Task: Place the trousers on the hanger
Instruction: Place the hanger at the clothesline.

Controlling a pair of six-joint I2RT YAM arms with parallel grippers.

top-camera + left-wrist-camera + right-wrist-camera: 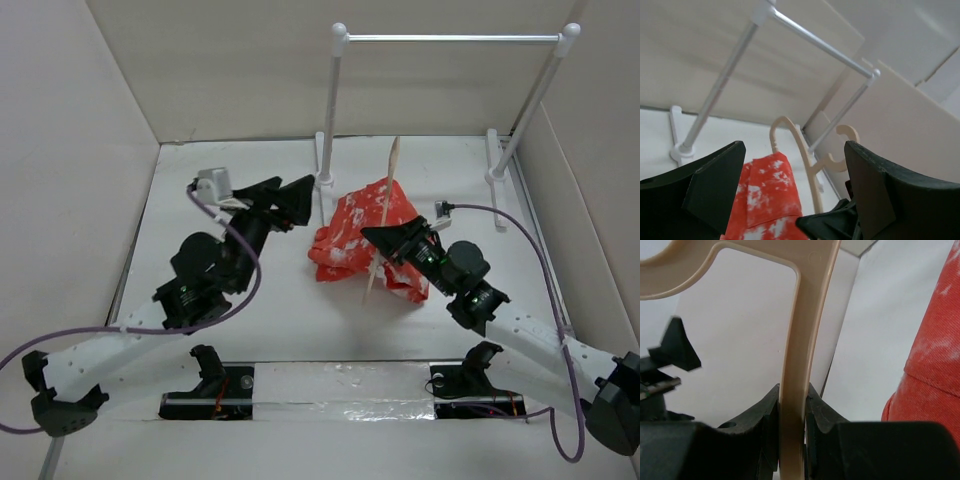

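Observation:
I will next move my right gripper up and outward to the rack's metal bar [474,39] and let go of the hanger's arm there, because the trousers [352,235] already hang over the hanger.
The red-orange trousers [352,235] with white blotches hang bunched over the pale beige hanger [384,205], held on edge above the table middle. My right gripper [388,243] is shut on the hanger's arm [799,365], the trousers [932,360] at its left. My left gripper [290,196] is open and empty, left of the trousers, tips apart from the cloth. In the left wrist view the trousers [765,200] and hanger [807,160] lie ahead between the open fingers [715,185], with the right gripper's black tip below.
A white-posted rack with a metal bar [450,38] stands at the back; its left post [327,140] is just behind my left gripper. White walls enclose the table [250,330]. Purple cables trail from both arms.

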